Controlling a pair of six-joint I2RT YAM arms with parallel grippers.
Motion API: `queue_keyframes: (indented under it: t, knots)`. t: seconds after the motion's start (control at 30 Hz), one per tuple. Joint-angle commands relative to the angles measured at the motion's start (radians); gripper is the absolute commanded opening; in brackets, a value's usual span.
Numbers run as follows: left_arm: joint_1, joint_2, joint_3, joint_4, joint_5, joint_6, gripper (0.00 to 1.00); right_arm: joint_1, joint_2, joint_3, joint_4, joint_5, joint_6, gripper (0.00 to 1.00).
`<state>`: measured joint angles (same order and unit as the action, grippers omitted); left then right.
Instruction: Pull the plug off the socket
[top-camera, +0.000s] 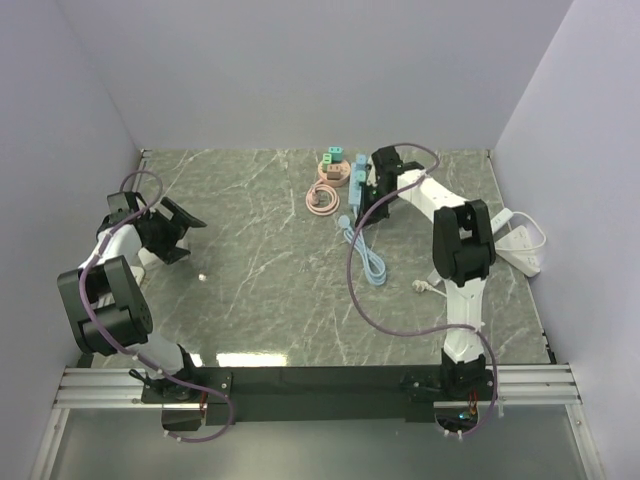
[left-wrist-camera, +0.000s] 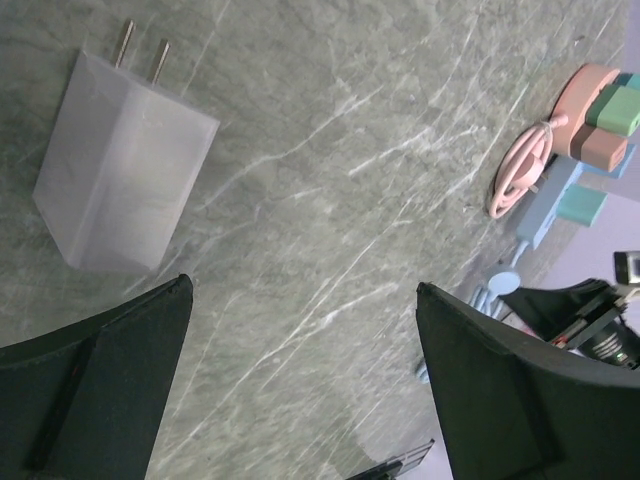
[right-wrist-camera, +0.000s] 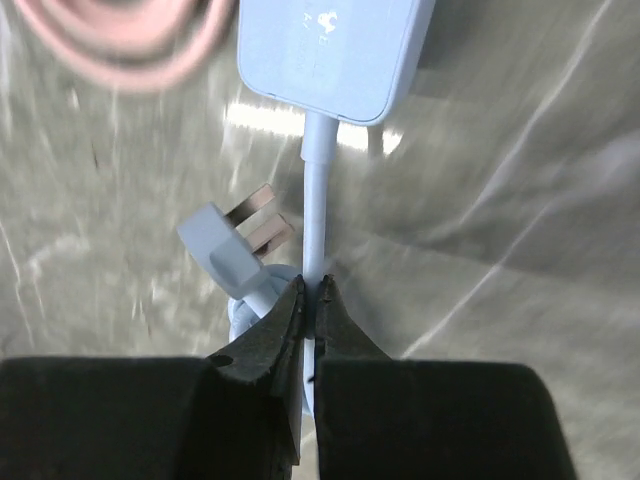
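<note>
The far-lying block should next be dragged by its cable back and to the left in the top view by my right gripper and then released, since there is bare tabletop there.
A light-blue socket block (top-camera: 357, 180) lies at the far middle of the table, with teal plugs (top-camera: 334, 153) and a pink adapter (top-camera: 328, 170) beside it. In the right wrist view the block (right-wrist-camera: 325, 50) is just ahead, and its blue cable (right-wrist-camera: 315, 200) runs down between my fingers. My right gripper (right-wrist-camera: 312, 290) is shut on that cable, next to a loose blue plug (right-wrist-camera: 225, 250) with bare prongs. In the top view the right gripper (top-camera: 372, 205) sits just below the block. My left gripper (top-camera: 190, 237) is open and empty at the far left, as the left wrist view (left-wrist-camera: 302, 300) shows.
A white two-prong charger (left-wrist-camera: 125, 165) lies on the table just to the near side of my left gripper. A pink coiled cable (top-camera: 320, 197) lies left of the block. The blue cable bundle (top-camera: 370, 260) trails toward me. A white power strip (top-camera: 515, 245) lies at the right wall.
</note>
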<state>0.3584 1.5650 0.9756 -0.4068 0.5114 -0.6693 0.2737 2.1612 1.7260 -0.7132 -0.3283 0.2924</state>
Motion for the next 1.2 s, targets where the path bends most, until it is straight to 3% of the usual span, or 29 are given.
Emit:
queue_keyframes:
  t: [0.0, 0.23, 0.37, 0.5, 0.6, 0.63, 0.7, 0.73, 0.83, 0.93, 1.17]
  knots:
    - [-0.006, -0.057, -0.02, 0.026, 0.035, 0.013, 0.99, 0.015, -0.13, -0.11, -0.012, -0.023, 0.059, 0.0]
    - [-0.015, -0.098, -0.055, 0.04, 0.049, 0.01, 0.99, 0.209, -0.329, -0.445, 0.0, -0.005, 0.125, 0.0]
    - [-0.042, -0.117, -0.077, 0.042, 0.045, 0.005, 0.99, 0.397, -0.406, -0.649, 0.095, -0.044, 0.217, 0.0]
    - [-0.082, -0.151, -0.103, 0.048, 0.039, -0.003, 0.99, 0.559, -0.426, -0.7, 0.115, -0.032, 0.235, 0.0]
    - [-0.12, -0.171, -0.121, 0.046, 0.027, -0.012, 0.99, 0.614, -0.431, -0.714, 0.144, -0.023, 0.263, 0.0]
    - [-0.133, -0.181, -0.127, 0.043, 0.023, -0.012, 0.99, 0.614, -0.429, -0.714, 0.158, -0.017, 0.269, 0.14]
    - [-0.163, -0.197, -0.129, 0.039, 0.009, -0.018, 0.99, 0.614, -0.434, -0.692, 0.15, 0.015, 0.274, 0.33]
    - [-0.174, -0.203, -0.13, 0.042, 0.001, -0.024, 0.99, 0.614, -0.443, -0.68, 0.132, 0.046, 0.271, 0.52]
    - [-0.229, -0.214, -0.124, 0.046, -0.01, -0.045, 0.99, 0.613, -0.478, -0.629, 0.103, 0.081, 0.252, 0.8]
    - [-0.303, -0.204, -0.081, 0.036, -0.057, -0.064, 0.99, 0.596, -0.541, -0.606, 0.107, 0.09, 0.243, 0.86]
    - [-0.524, -0.088, 0.153, -0.033, -0.223, -0.081, 0.98, 0.454, -0.783, -0.706, 0.198, 0.179, 0.315, 0.86]
